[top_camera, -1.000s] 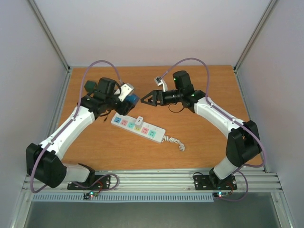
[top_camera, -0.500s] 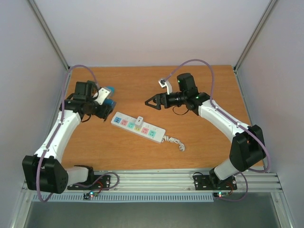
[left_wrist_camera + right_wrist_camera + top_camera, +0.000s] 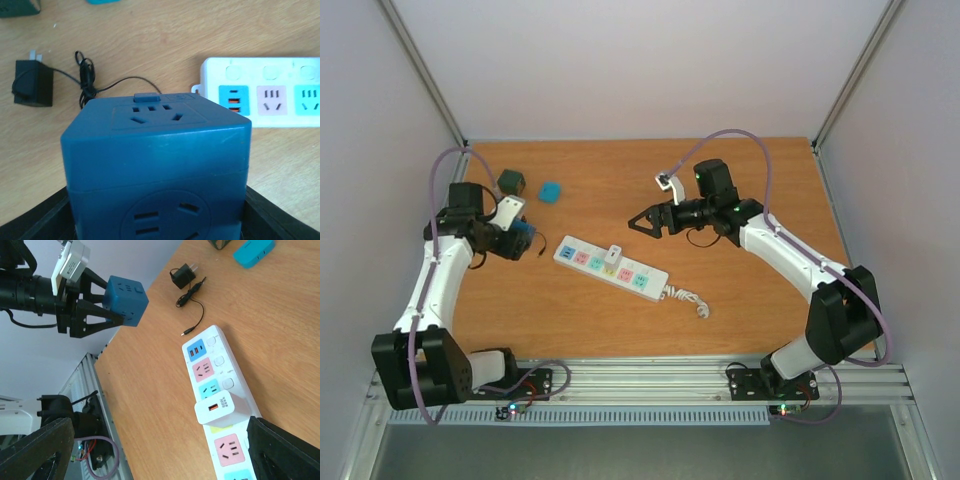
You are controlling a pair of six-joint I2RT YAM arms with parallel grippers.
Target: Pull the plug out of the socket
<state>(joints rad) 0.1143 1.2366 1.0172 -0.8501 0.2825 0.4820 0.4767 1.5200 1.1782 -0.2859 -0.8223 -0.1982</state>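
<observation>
The left gripper will next pull back and lower the blue cube socket onto the bare tabletop short of the black adapter, then let go of it there, because that spot is empty.
The white power strip (image 3: 638, 281) lies across the middle of the table, its curly cord (image 3: 688, 297) at its right end. A white cube plug (image 3: 612, 255) sits in it, over the yellow panel (image 3: 222, 410). My right gripper (image 3: 638, 222) is open and empty, hovering behind the strip and looking down on it (image 3: 200, 371). My left gripper (image 3: 516, 238) is shut on a blue cube socket (image 3: 155, 165), held left of the strip's left end (image 3: 265, 95).
A dark green cube (image 3: 512, 182) and a teal block (image 3: 551, 192) lie at the back left. A black adapter (image 3: 32, 82) with a thin black wire lies left of the strip, also in the right wrist view (image 3: 182, 276). Grey walls enclose the table.
My left arm has swung left, away from the strip, carrying the blue cube socket; the green cube and teal block are now uncovered. My right gripper has shifted slightly right.
</observation>
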